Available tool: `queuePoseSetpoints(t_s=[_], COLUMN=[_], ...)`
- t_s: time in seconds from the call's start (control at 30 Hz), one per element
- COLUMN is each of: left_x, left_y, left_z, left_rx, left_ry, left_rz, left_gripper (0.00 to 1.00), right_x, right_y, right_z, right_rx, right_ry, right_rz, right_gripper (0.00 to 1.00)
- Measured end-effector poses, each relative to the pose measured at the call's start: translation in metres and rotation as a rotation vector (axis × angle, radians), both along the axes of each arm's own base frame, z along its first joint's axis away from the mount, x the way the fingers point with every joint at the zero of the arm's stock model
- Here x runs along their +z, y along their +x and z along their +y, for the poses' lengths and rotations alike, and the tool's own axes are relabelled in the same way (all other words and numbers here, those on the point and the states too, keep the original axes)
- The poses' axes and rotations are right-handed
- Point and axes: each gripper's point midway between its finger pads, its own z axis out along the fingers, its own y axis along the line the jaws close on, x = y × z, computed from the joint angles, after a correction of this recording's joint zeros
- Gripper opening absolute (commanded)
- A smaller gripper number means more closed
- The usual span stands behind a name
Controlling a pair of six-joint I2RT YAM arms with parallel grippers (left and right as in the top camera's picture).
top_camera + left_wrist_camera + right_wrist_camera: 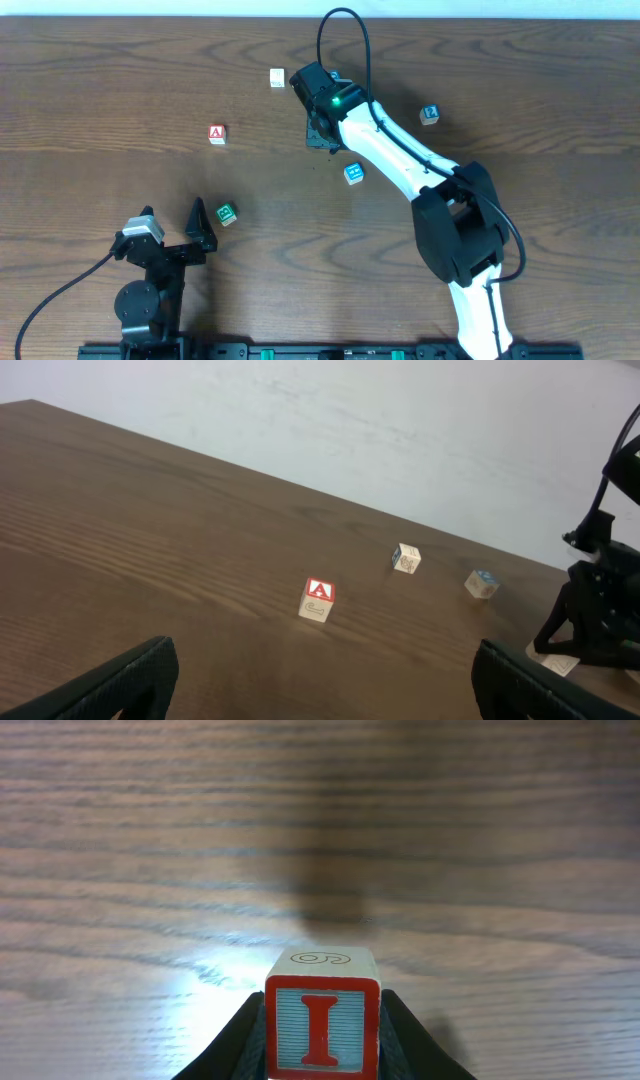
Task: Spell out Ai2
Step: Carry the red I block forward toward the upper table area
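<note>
My right gripper holds the letter I and next needs to bring it down and back to the clear wood beside the blue block (pixel 329 160) and release it, because that wood is below and slightly back.
My right gripper (pixel 322 135) is shut on a red-and-white letter I block (pixel 322 1025), held just above the wood, right of the A block. In the overhead view the gripper hides this block. The red A block (pixel 217 133) stands at centre left and also shows in the left wrist view (pixel 317 600). A blue-faced block (pixel 429 114) lies at the right; its character looks like a 2. My left gripper (pixel 203 228) is open and empty near the front left, its fingers wide apart (pixel 325 685).
A white block (pixel 277 77) sits at the back. A blue block (pixel 353 174) lies below the right arm. A green block (pixel 226 213) lies just right of the left gripper's fingers. The right arm (pixel 400 155) crosses the table diagonally.
</note>
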Motion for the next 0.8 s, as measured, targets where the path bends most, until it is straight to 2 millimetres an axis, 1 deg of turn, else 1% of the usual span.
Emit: queuePoseSetpoints(t_s=[0.1,0.27,0.43,0.5,0.8], left_x=[0.000,0.000,0.000,0.000,0.000], left_y=[0.000,0.000,0.000,0.000,0.000], left_z=[0.000,0.000,0.000,0.000,0.000], left_rx=[0.000,0.000,0.000,0.000,0.000], left_ry=[0.000,0.000,0.000,0.000,0.000], left_rz=[0.000,0.000,0.000,0.000,0.000], left_gripper=[0.95,0.95,0.95,0.95,0.95], right_x=[-0.001,-0.008,-0.028,-0.033,-0.033], right_y=[-0.009,-0.018,-0.024,-0.024,-0.026], right_z=[0.012,0.018,0.016,0.015,0.008], right_rx=[0.005,-0.006,-0.024,-0.029,-0.041], right_ry=[0.037,0.054,0.039,0.032,-0.001], right_rz=[0.025,0.068,0.113,0.121,0.125], right_gripper=[0.01,0.01,0.01,0.01,0.01])
